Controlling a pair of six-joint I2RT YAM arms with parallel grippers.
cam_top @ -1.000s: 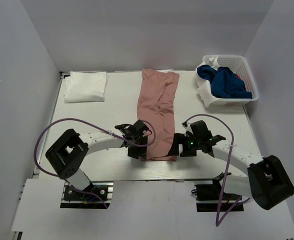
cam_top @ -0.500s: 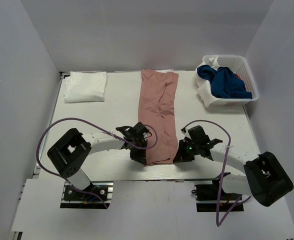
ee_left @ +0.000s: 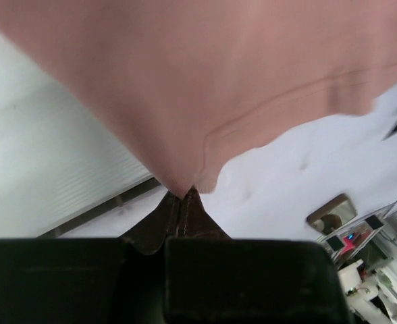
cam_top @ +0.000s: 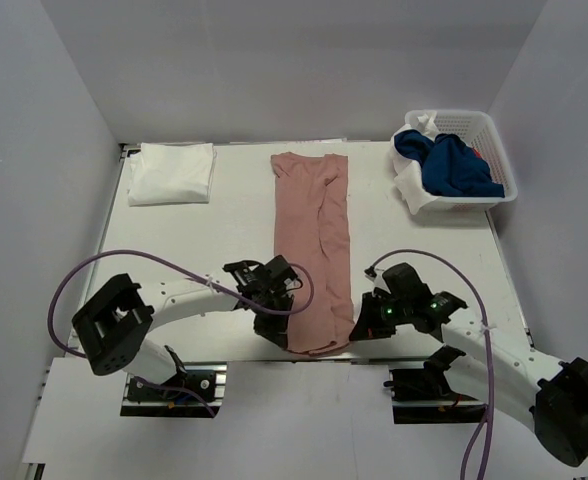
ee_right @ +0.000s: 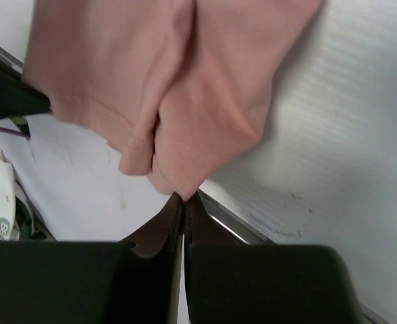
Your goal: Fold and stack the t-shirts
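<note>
The pink t-shirt point(cam_top: 314, 240) still lies at full length. My left gripper will carry the corner it is holding outward over the t-shirt and let go of it on the t-shirt's far half.
A dusty pink t-shirt point(cam_top: 314, 240) lies folded into a long strip down the middle of the table, its near end at the front edge. My left gripper point(cam_top: 283, 338) is shut on the near left corner of the pink t-shirt point(ee_left: 205, 88). My right gripper point(cam_top: 359, 330) is shut on the near right corner of the same pink t-shirt point(ee_right: 185, 88). A folded white t-shirt point(cam_top: 172, 172) rests at the back left. A navy blue t-shirt point(cam_top: 452, 163) is heaped in the basket with white cloth point(cam_top: 411, 185) hanging over its rim.
The white mesh basket point(cam_top: 501, 160) stands at the back right corner. White walls close in the table on three sides. The table's metal front rail point(cam_top: 214, 345) runs just below both grippers, and purple cables loop over each arm.
Both grippers closed on the near corners of the pink t-shirt and pulled it toward the front edge. The strip has straightened and slid nearer; both arms drew back.
</note>
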